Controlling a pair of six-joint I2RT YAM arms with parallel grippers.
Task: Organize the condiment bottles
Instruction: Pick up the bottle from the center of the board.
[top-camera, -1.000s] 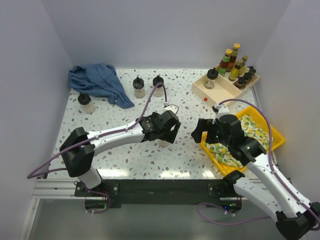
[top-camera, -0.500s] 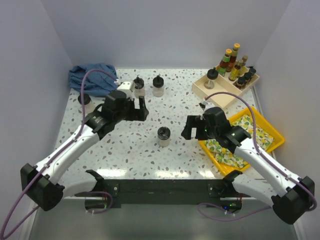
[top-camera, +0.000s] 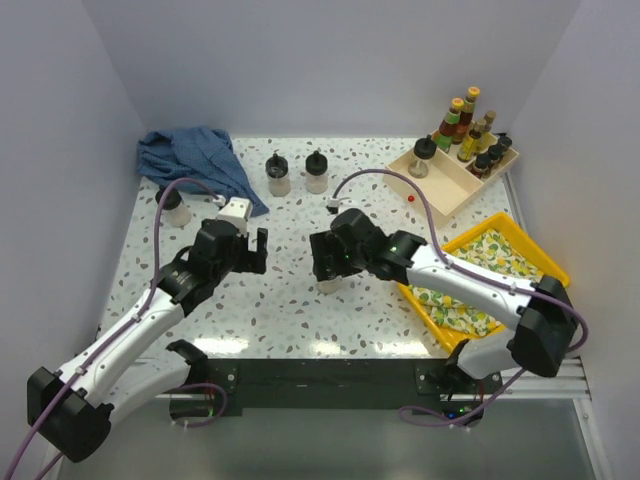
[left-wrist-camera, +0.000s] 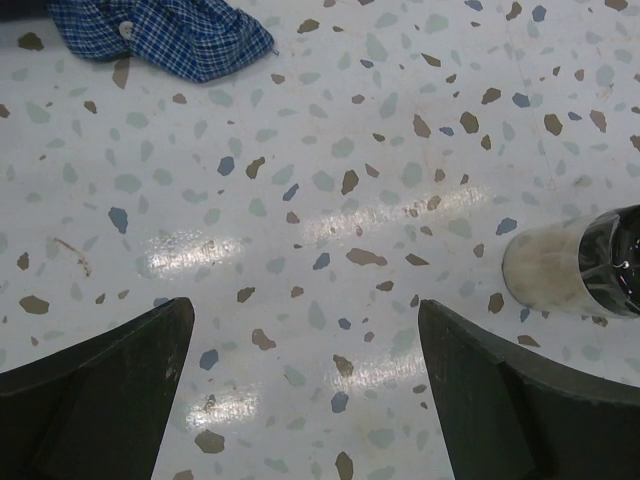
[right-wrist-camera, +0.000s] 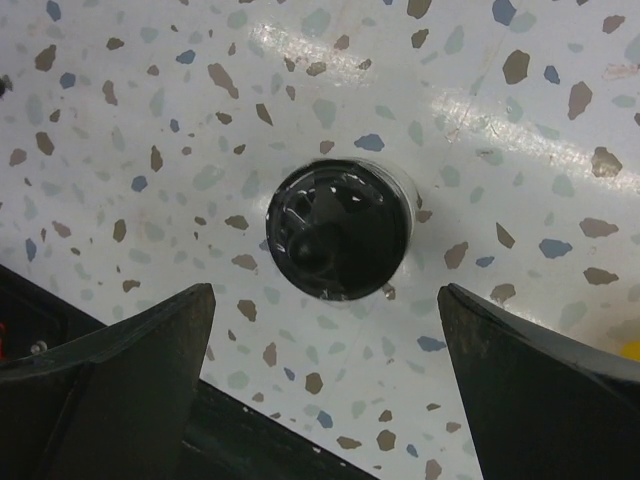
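My right gripper will next move down with its open fingers around the jar's black lid (right-wrist-camera: 340, 229) and close them, because the lid is below and lined up with the gap between the fingers.
A squat clear jar with a black lid (right-wrist-camera: 340, 243) stands on the table in the middle. My right gripper (right-wrist-camera: 325, 295) (top-camera: 325, 258) hangs over it, open, a finger on either side and neither touching it; in the top view the gripper hides most of the jar. My left gripper (top-camera: 242, 250) (left-wrist-camera: 305, 305) is open and empty over bare table to the left, with a black-lidded jar (left-wrist-camera: 575, 270) to its right. Two more jars (top-camera: 278, 175) (top-camera: 317, 172) stand at the back, and another (top-camera: 172, 207) at the far left. Slim sauce bottles (top-camera: 462, 120) and dark shakers (top-camera: 492, 155) stand at the back right.
A beige divided tray (top-camera: 450, 185) at the back right holds a jar (top-camera: 424, 157). A yellow tray (top-camera: 545, 262) with a lemon-print cloth sits at the right edge. A blue checked cloth (top-camera: 195, 160) (left-wrist-camera: 170, 35) lies at the back left. A small red bit (top-camera: 411, 197) lies near the beige tray.
My left gripper opened, left the middle jar standing, swung away to the left and came forward. My right gripper moved left from the yellow tray to above that jar.
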